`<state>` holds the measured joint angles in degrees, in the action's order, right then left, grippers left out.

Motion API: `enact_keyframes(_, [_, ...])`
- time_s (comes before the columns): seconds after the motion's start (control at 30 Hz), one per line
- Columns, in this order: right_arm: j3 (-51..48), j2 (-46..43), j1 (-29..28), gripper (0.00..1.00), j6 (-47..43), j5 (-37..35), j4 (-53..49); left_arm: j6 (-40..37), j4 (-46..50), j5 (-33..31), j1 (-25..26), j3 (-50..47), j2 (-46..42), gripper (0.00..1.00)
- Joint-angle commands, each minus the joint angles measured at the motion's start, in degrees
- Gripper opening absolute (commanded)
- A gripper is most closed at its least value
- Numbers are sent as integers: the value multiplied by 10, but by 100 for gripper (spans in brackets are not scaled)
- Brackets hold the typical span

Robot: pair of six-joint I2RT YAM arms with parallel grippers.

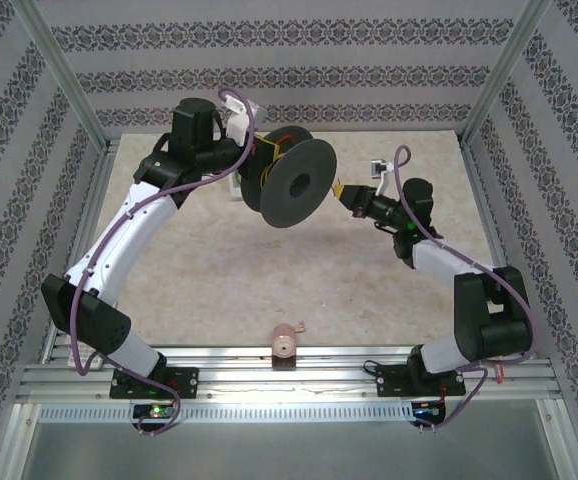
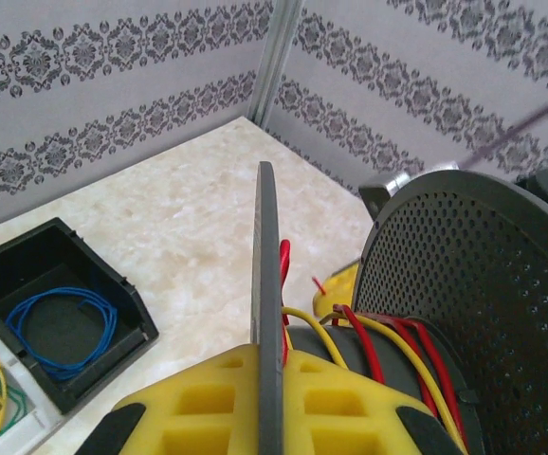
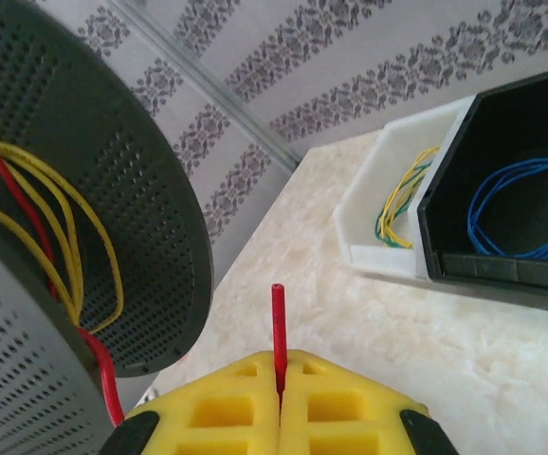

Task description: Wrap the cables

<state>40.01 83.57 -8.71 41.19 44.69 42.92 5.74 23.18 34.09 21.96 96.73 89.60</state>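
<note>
Next, my right gripper needs to draw back until the red cable's end, which still stands outside the spool, slips out of its fingers, then go up to the spool's nearer rim [image 1: 331, 165] [image 3: 29, 301] with its fingers open.
A black perforated spool [image 1: 294, 182] hangs above the table's back middle. My left gripper [image 1: 252, 165] is shut on one flange of that spool [image 2: 266, 256], whose thin edge runs between the yellow fingers [image 2: 208, 398]. Red cable [image 2: 369, 346] lies in turns on the hub beside yellow wire [image 2: 326, 322]. In the right wrist view, my right gripper [image 3: 279, 362] is shut on the free red cable end [image 3: 278, 318], which sticks up from the pads. It sits just right of the spool [image 3: 113, 190]. My right gripper [image 1: 343, 192] is close to the spool's right side.
A black bin [image 2: 113, 284] holds a blue wire coil [image 2: 61, 322], and a white bin [image 3: 369, 213] beside it holds a yellow-green coil [image 3: 399, 201]. A pinkish roll [image 1: 286, 343] sits at the table's front edge. Patterned walls and metal posts enclose the table.
</note>
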Motion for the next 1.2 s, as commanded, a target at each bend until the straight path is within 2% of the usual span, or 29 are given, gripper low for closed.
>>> enact_keyframes(0.0, [-52,-26,-33,0,-27,-134,-4,115,-225,5,-23,23,-38,0])
enact_keyframes(0.27, [-126,-153,-147,0,-111,-393,-55,206,-295,-69,-44,-5,-25,0])
enact_keyframes(0.4, [-148,-228,-234,0,-174,-550,-91,234,-311,-115,-46,-21,-22,0])
enact_keyframes(0.5, [-148,-258,-280,0,-215,-601,-112,255,-319,-150,-47,-32,-21,0])
enact_keyframes(0.63, [-149,-266,-321,0,-262,-619,-118,264,-303,-177,-47,-21,-10,0])
enact_keyframes(0.8, [-133,-258,-377,0,-363,-627,-119,261,-271,-198,-47,-5,7,0])
enact_keyframes(0.97, [-78,-228,-418,0,-465,-598,-165,260,-256,-204,-47,-2,25,0])
enact_keyframes(1.07, [-48,-208,-424,0,-492,-589,-176,263,-257,-193,-47,-3,35,0])
enact_keyframes(1.17, [-34,-207,-405,0,-473,-567,-175,250,-239,-178,-46,4,40,0])
